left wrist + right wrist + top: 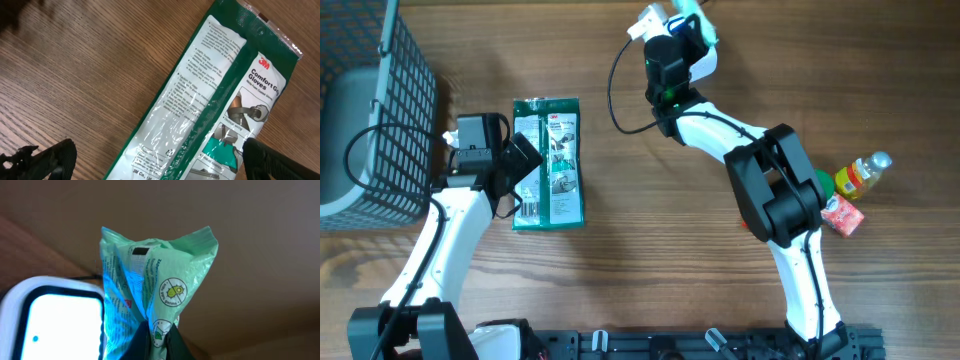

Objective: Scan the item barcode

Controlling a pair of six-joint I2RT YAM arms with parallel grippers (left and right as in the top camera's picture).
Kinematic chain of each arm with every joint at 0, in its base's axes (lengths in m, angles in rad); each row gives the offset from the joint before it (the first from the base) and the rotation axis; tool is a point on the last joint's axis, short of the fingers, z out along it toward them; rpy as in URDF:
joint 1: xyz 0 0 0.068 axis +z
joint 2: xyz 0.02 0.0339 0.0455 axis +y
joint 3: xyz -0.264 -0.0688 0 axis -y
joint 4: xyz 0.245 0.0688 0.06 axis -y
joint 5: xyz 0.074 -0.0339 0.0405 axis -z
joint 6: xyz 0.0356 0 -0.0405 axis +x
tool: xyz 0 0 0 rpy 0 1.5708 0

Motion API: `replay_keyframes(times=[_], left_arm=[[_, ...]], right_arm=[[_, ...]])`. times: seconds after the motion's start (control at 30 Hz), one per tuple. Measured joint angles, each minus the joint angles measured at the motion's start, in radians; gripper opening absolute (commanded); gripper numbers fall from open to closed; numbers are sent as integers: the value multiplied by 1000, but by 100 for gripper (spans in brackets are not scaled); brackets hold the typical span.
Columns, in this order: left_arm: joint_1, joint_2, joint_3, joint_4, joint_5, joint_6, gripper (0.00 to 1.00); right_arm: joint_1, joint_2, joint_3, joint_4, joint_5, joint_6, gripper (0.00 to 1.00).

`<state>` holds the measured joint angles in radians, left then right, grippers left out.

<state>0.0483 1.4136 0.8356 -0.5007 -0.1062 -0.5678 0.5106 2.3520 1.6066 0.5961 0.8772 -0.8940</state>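
Note:
Blue light already falls on the packet's side, so I should next move my right gripper back from the scanner and lower it beside the green object to let go of the packet.
My right gripper is shut on the bottom of a light green packet, which stands upright out of the pinch. A white scanner with a glowing window sits right beside it, and blue light falls on the packet's left side. In the overhead view this gripper, the packet and the scanner are at the far edge of the table. My left gripper hangs open above a green-and-white pack of gloves, with a finger on each side of it. The pack lies flat at the left.
A dark wire basket stands at the far left, close to the left arm. At the right lie a small bottle, a red carton and a green object beside the right arm's elbow.

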Motion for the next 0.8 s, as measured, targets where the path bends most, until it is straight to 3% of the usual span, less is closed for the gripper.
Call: replay_keyframes(times=[0.13, 0.2, 0.4, 0.53, 0.8], left_arm=[[0, 0, 0, 0, 1, 0, 100], [0, 0, 0, 1, 3, 0, 100], [0, 0, -1, 1, 5, 0, 100], [0, 0, -1, 3, 4, 0, 100], [0, 0, -1, 3, 4, 0, 100]], right_arm=[[-3, -103, -5, -213, -38, 53, 4], [-9, -241, -13, -483, -134, 146, 4], [-107, -651, 19, -1270, -581, 640, 7], [-203, -660, -23, -1691, -833, 823, 7], [-272, -627, -320, -1656, -856, 926, 5]])
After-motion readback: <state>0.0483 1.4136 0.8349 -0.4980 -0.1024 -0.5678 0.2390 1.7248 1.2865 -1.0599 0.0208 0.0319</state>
